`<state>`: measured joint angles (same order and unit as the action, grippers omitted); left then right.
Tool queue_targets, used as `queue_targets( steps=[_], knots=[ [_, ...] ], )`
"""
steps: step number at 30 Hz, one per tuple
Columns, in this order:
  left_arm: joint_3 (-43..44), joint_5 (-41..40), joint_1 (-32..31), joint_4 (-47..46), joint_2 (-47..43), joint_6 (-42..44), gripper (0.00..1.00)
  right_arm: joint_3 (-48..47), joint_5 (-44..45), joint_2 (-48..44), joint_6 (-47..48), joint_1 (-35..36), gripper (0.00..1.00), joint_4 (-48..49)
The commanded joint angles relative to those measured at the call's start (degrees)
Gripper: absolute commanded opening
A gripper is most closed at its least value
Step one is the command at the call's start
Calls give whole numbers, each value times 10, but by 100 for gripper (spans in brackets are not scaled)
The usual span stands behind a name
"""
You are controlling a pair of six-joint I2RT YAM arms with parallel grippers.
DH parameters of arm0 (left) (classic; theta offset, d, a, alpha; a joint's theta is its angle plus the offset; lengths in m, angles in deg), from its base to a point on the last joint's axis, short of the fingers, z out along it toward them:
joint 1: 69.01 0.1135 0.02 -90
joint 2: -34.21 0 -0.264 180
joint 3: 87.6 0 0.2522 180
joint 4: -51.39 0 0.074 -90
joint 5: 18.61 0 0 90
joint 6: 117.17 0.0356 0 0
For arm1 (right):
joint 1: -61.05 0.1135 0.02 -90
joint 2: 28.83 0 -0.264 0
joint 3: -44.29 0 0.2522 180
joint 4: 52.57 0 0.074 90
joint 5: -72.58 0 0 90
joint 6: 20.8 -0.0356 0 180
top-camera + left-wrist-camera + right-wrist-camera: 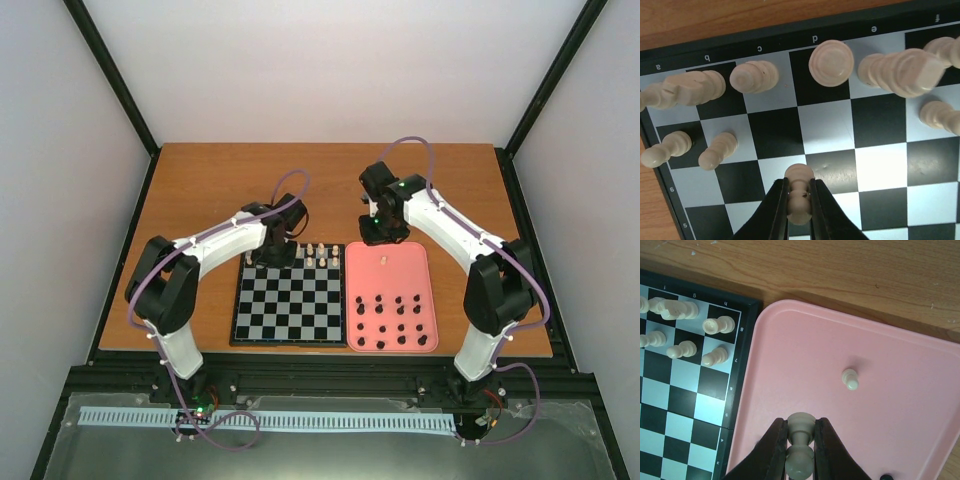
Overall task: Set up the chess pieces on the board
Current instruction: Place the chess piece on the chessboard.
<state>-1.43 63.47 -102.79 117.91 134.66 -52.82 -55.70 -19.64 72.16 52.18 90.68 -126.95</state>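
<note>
My left gripper holds the cream pawn and will next move outward and down onto the empty dark square beside the b pawn [776,132]. It will release the pawn there, since that row is open there.
The board [288,310] lies flat in front of the left arm, with cream chess pieces [320,252] along its far rows. My left gripper [799,187] is shut on a cream pawn [799,174] and hangs over the squares just short of those rows [831,62]. In the top view the left gripper [272,255] is over the board's far side, a little left of the middle. My right gripper [800,426] is shut on another cream pawn [800,459] above the pink tray [805,355]. A lone cream pawn [850,379] stands on the tray beyond it.
The pink tray [390,275] sits right of the board, with several black pieces [400,320] in its near half. The right gripper [378,235] is over the tray's far left corner. Bare wooden table [230,180] lies beyond both.
</note>
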Motion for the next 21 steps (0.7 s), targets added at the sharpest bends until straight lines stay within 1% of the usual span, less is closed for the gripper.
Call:
queue_targets(
  steps=[1, 8, 21],
  knots=[
    [-3, -18, 6, -34, 10, -21, 5, -9, 0, 7, -7, 6, 5, -2],
    [-1, -21, 13, -44, 26, -24, 6, -7, -6, 11, -7, 6, 5, -1],
    [-2, -2, 39, -49, 46, -9, 6, -10, -9, 23, -4, 6, 5, -3]
  ],
)
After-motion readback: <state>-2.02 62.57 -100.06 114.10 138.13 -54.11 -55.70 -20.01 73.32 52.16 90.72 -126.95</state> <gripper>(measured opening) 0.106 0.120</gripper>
